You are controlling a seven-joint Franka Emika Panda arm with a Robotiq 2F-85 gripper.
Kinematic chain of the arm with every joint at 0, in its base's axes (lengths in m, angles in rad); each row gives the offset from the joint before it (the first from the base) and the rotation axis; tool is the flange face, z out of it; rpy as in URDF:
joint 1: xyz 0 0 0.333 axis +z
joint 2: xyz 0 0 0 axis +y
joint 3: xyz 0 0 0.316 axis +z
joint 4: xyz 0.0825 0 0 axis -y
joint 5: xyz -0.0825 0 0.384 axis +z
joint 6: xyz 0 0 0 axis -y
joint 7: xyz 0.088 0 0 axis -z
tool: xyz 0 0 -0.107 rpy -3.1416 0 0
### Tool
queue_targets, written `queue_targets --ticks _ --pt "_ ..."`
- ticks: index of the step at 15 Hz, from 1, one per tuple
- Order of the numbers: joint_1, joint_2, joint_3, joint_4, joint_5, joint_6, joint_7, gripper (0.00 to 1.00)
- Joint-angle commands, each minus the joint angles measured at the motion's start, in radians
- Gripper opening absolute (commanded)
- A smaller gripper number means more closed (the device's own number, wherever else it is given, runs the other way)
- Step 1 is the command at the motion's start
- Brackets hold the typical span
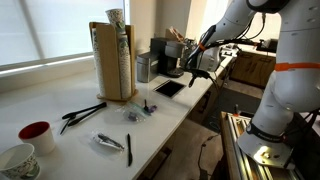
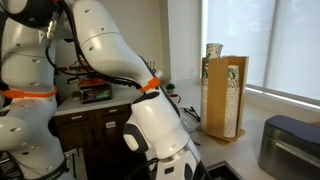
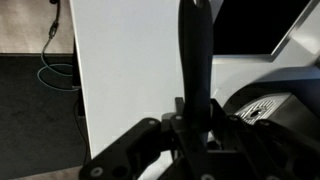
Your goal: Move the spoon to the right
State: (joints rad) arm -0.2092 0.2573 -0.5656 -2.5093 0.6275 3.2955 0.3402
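Note:
My gripper lowers toward the bare white counter beside the black square pad next. That part of the counter lies clear for the black spoon in its fingers.
In the wrist view my gripper (image 3: pixel 190 125) is shut on the black spoon (image 3: pixel 193 50). Its long dark shape runs from between the jaws up to the top edge of the frame, over the white counter (image 3: pixel 120 70). In an exterior view the gripper (image 1: pixel 194 64) hangs above the right end of the counter, by the black square pad (image 1: pixel 169 88), with a slim black piece of the spoon (image 1: pixel 207 42) sticking down from it. I cannot tell the spoon's bowl from its handle. In the exterior view filled by the robot's arm (image 2: pixel 120 60), the gripper and spoon are hidden.
On the counter are a pair of crossed black utensils (image 1: pixel 82 113), a short black stick (image 1: pixel 128 148), a red mug (image 1: pixel 37 133), a white cup (image 1: pixel 17 158), a small packet (image 1: pixel 108 143), a wooden cup holder (image 1: pixel 117 62) (image 2: pixel 222 95) and a grey appliance (image 1: pixel 148 66).

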Motion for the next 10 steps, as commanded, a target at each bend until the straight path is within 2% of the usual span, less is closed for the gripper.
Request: queue_targets --ticks 1,4,6,7,8,10 --pt "0.015 0.09 -0.099 0.11 -0.028 -0.162 -0.015 0.07" --pt "0.042 0.166 -0.196 0.199 -0.085 -0.298 0.029 0.07" --pt "0.035 0.218 -0.226 0.275 -0.122 -0.416 0.051 0.07" --pt "0.008 0.227 -0.209 0.317 -0.133 -0.492 0.034 0.07" --pt "-0.05 0.228 -0.165 0.346 -0.206 -0.525 0.077 0.07" --pt "-0.094 0.248 -0.12 0.406 -0.235 -0.589 0.081 0.07"
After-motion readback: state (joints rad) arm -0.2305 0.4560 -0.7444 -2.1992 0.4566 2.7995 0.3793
